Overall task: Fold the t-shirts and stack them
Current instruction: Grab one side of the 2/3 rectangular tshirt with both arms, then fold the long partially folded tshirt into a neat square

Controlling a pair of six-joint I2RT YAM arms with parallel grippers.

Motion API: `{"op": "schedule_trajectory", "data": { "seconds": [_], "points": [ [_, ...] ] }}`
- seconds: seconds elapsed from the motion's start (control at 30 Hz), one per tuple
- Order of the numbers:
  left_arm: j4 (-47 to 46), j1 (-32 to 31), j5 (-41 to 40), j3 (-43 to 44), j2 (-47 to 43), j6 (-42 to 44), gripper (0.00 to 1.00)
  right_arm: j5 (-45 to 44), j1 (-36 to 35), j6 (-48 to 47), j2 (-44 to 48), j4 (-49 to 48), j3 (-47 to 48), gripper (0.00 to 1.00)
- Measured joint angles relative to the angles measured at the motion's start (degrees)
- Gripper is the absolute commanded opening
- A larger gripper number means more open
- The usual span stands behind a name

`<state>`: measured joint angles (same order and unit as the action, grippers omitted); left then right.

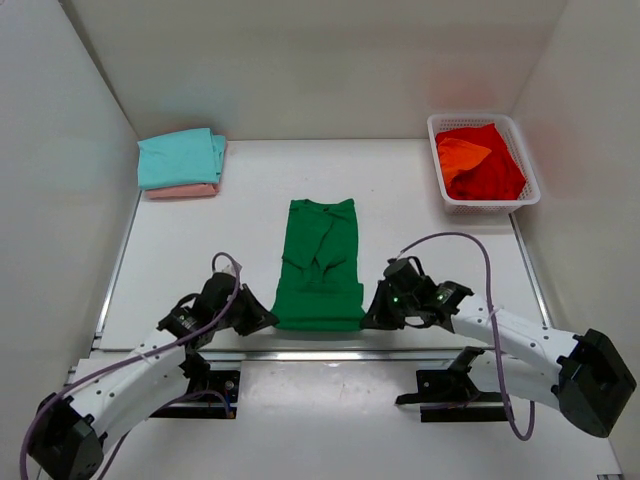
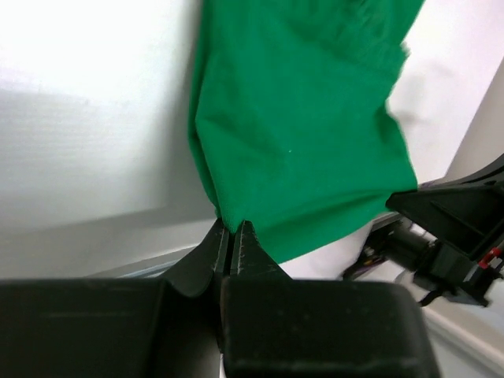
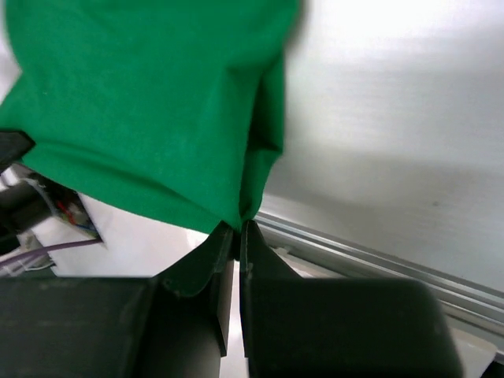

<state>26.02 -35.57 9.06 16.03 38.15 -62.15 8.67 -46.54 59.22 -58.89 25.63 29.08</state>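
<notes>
Next, my left gripper carries the t-shirt's near corner up and outward over the dark green t-shirt (image 1: 320, 265). It releases it by the t-shirt's far end (image 1: 304, 208), because the partly folded t-shirt is still long and its near end isn't folded over the far end yet.
A dark green t-shirt (image 1: 320, 265) lies lengthwise in the middle of the table, folded narrow. My left gripper (image 1: 268, 318) is shut on its near left corner (image 2: 236, 189). My right gripper (image 1: 368, 318) is shut on its near right corner (image 3: 157, 118). Both hold the near hem lifted off the table edge. A teal t-shirt (image 1: 180, 157) lies folded on a pale pink t-shirt (image 1: 180, 191) at the back left. A red t-shirt (image 1: 490, 170) and an orange t-shirt (image 1: 462, 155) lie crumpled in the basket.
The white lattice basket (image 1: 528, 170) stands at the back right. White walls close in the left, back and right sides. A metal rail (image 1: 320, 352) runs along the table's near edge, seen also in the right wrist view (image 3: 378, 256).
</notes>
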Motion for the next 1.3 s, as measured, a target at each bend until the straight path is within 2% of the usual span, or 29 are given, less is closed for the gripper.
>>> {"op": "schedule_trajectory", "data": {
  "seconds": [0.23, 0.37, 0.7, 0.9, 0.93, 0.97, 1.0, 1.03, 1.07, 1.1, 1.13, 1.17, 1.2, 1.23, 1.27, 1.3],
  "points": [
    [0.3, 7.8, 3.0, 12.0, 10.2, 3.6, 0.00, 5.5, 12.0, -7.3, -2.5, 3.3, 9.4, 0.00],
    [-0.9, 10.3, 4.2, 19.1, 18.0, 6.0, 0.00, 9.1, 18.0, -11.7, -6.3, 5.7, 15.4, 0.00],
    [-2.9, 15.2, 5.0, 28.9, 31.2, 7.8, 0.00, 10.5, 22.2, -20.7, -22.4, 10.5, 33.4, 0.01],
    [-4.7, 17.3, 4.7, 41.1, 44.4, 7.9, 0.00, 11.3, 26.3, -24.0, -32.4, 11.5, 43.7, 0.00],
    [-5.0, 17.7, 4.6, 43.9, 47.3, 8.0, 0.02, 11.8, 27.2, -24.4, -34.2, 11.4, 45.6, 0.00],
    [-5.4, 18.1, 4.4, 47.2, 50.6, 8.1, 0.18, 12.5, 28.3, -24.7, -36.3, 10.9, 47.6, 0.07],
    [-6.3, 18.5, 4.4, 50.2, 53.9, 8.5, 0.15, 13.1, 29.4, -25.0, -38.6, 10.2, 49.7, 0.24],
    [-7.5, 19.0, 4.5, 52.6, 57.1, 8.5, 0.15, 13.7, 30.4, -25.0, -41.2, 9.6, 52.1, 0.33],
    [-9.4, 19.6, 4.7, 54.3, 60.1, 8.5, 0.20, 13.9, 31.5, -25.4, -44.1, 8.7, 54.8, 0.41],
    [-11.7, 20.4, 5.2, 55.2, 62.6, 8.3, 0.37, 13.9, 32.4, -25.8, -46.4, 7.3, 56.7, 0.42],
    [-15.0, 21.5, 6.0, 55.3, 65.0, 8.1, 0.44, 13.8, 33.3, -26.3, -48.8, 6.0, 58.5, 0.42],
    [-18.4, 22.6, 7.0, 54.9, 67.1, 7.3, 0.46, 13.5, 34.1, -26.5, -50.9, 4.4, 60.0, 0.45],
    [-21.7, 24.0, 7.9, 54.4, 68.9, 6.1, 0.38, 12.9, 34.6, -26.7, -52.5, 3.0, 60.8, 0.46],
    [-24.5, 25.3, 8.8, 53.8, 70.4, 5.2, 0.37, 12.5, 35.3, -27.0, -53.5, 2.2, 61.4, 0.47],
    [-26.2, 26.3, 9.4, 53.5, 71.3, 5.0, 0.40, 12.1, 35.7, -27.3, -54.1, 2.0, 61.9, 0.47],
    [-27.6, 27.3, 9.9, 53.2, 71.8, 5.1, 0.51, 11.7, 36.0, -27.7, -54.4, 1.9, 62.5, 0.49]
  ]
}}
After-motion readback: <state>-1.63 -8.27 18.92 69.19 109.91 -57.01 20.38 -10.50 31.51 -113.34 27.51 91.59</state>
